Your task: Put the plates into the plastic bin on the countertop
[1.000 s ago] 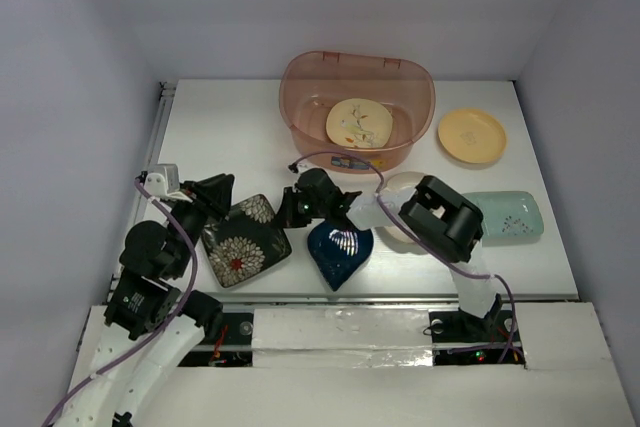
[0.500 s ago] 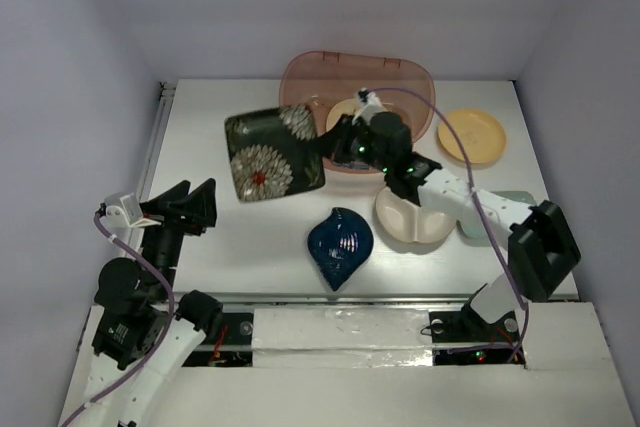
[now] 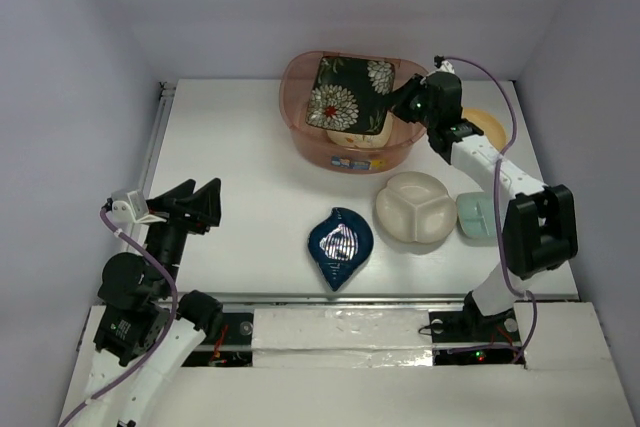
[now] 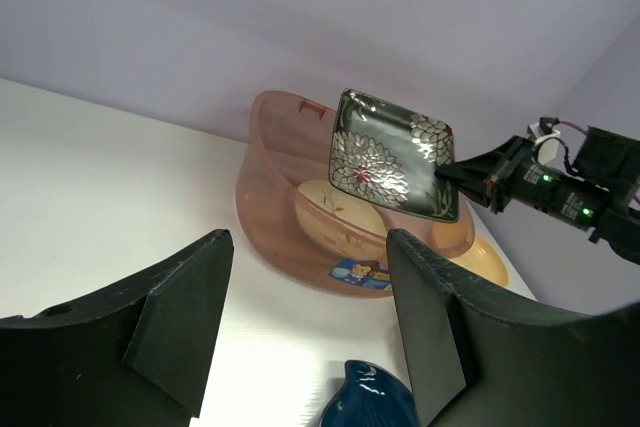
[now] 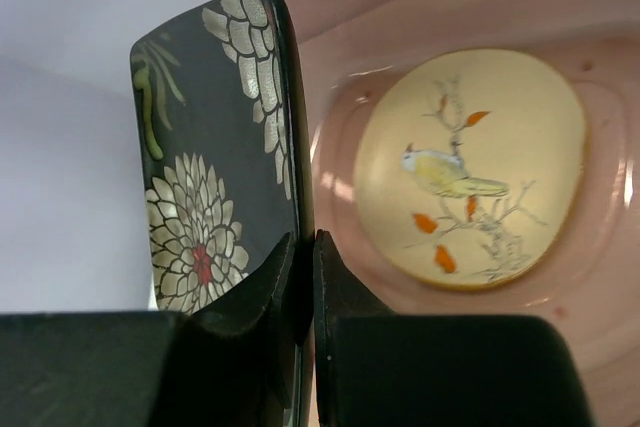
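My right gripper holds the black square floral plate above the open bin (image 3: 300, 137), so I will lower it onto the cream round plate (image 3: 362, 139) and release its edge.
My right gripper (image 5: 305, 242) is shut on the edge of the black square floral plate (image 3: 350, 95), holding it tilted above the plastic bin (image 3: 300, 137). The cream round plate with a branch drawing (image 5: 470, 162) lies on the bin's floor, partly under the black plate. On the countertop (image 3: 230, 147) lie the dark blue leaf-shaped plate (image 3: 340, 244), the white three-section plate (image 3: 417, 207) and the pale green plate (image 3: 475, 215). The yellow plate (image 3: 490, 125) is partly hidden by the right arm. My left gripper (image 3: 195, 199) stands open and empty at the front left.
A metal rail (image 3: 160, 147) runs along the countertop's left edge. Pale walls close in the back and both sides. The right arm reaches across the right half of the countertop, above the pale green plate.
The right gripper carried the black plate from the front left up to above the bin. The left gripper opened and drew back to the front left.
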You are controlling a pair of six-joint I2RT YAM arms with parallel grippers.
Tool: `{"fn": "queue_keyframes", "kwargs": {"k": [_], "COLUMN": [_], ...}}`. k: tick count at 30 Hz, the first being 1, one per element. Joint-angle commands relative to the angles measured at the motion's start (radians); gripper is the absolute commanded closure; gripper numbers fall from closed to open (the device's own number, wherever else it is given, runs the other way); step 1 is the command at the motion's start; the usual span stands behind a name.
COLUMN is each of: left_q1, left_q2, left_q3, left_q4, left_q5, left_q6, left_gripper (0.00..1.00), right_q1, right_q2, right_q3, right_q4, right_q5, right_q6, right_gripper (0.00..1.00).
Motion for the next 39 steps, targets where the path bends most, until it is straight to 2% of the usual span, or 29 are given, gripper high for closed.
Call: {"fn": "queue_keyframes", "kwargs": {"k": [1,17,27,30,31,33,34,36,37,39], "left_q1": [0.003,0.003,0.003,0.003,0.003,0.003,0.003,0.003,0.003,0.003], "left_q2": [0.012,0.015,0.015,0.014,0.012,0.012,0.012,0.012,0.012,0.011], "left_q3": [-0.005,-0.006,-0.008,-0.006,-0.008,-0.006,-0.006,-0.006,-0.006,-0.006], "left_q4": [0.042,0.044,0.044,0.044,0.044,0.044,0.044,0.044,0.045,0.045], "left_q5": [0.019,0.036,0.041,0.041,0.041,0.042,0.042,0.045,0.047,0.048], "left_q6": [0.008,0.01,0.01,0.01,0.01,0.01,0.01,0.01,0.01,0.01], "left_gripper": [0.4,0.4,0.4,0.4,0.4,0.4,0.4,0.4,0.4,0.4], "right_q1": [-0.009,-0.046,-0.064,-0.064,-0.064,-0.064,-0.064,-0.064,-0.064,-0.064], "right_q2": [0.012,0.264,0.351,0.373,0.384,0.393,0.399,0.405,0.405,0.393], "right_q3": [0.13,0.249,0.311,0.337,0.338,0.344,0.346,0.352,0.352,0.343], "right_q4": [0.105,-0.001,-0.079,-0.107,-0.122,-0.146,-0.151,-0.166,-0.176,-0.173], "right_q5": [-0.015,0.013,0.062,0.06,0.057,0.06,0.059,0.063,0.069,0.08], "right_q6": [0.029,0.006,0.0,-0.012,-0.015,-0.022,-0.026,-0.034,-0.038,-0.045], "right_gripper": [1.0,1.0,1.0,0.86,0.78,0.71,0.64,0.55,0.46,0.4]}}
